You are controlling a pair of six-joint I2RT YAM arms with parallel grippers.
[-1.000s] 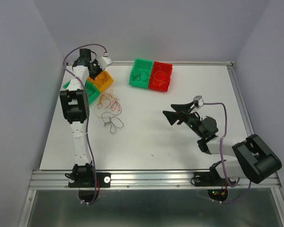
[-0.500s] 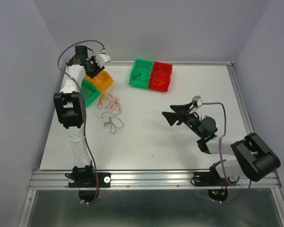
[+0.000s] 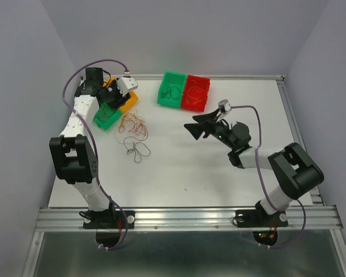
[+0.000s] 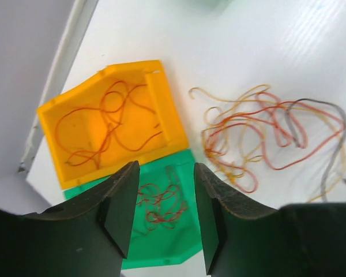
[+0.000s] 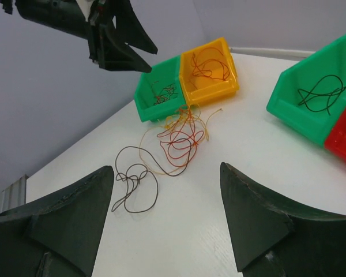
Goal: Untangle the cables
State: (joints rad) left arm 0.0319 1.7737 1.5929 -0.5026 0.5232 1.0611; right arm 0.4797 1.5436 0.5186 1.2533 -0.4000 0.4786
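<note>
My right gripper goes to the left in the top view next, then down onto the dark looped wire's near loops, in front of the tangle (image 3: pixel 133 123).
The cables lie loose on the white table: a red and orange tangle (image 3: pixel 133 123) and a dark looped wire (image 3: pixel 136 150) just in front of it. The left wrist view shows the tangle (image 4: pixel 271 134). The right wrist view shows the tangle (image 5: pixel 182 136) and the dark loop (image 5: pixel 136 184). My left gripper (image 3: pixel 108 103) is open and empty, hovering over a small green bin (image 4: pixel 161 228) that holds a red wire (image 4: pixel 160 203). My right gripper (image 3: pixel 195 128) is open and empty, above the table to the right of the tangle, pointing at it (image 5: pixel 166 173).
An orange bin (image 3: pixel 126 100) with an orange wire touches the small green bin (image 3: pixel 106 117) at the back left. A green bin (image 3: pixel 172 88) with a dark wire and a red bin (image 3: pixel 196 93) stand together at the back centre. The left wall is close.
My left arm has swung and brought its gripper up over the small green bin. My right gripper has moved left and further back, closer to the tangle. The cables have not moved.
</note>
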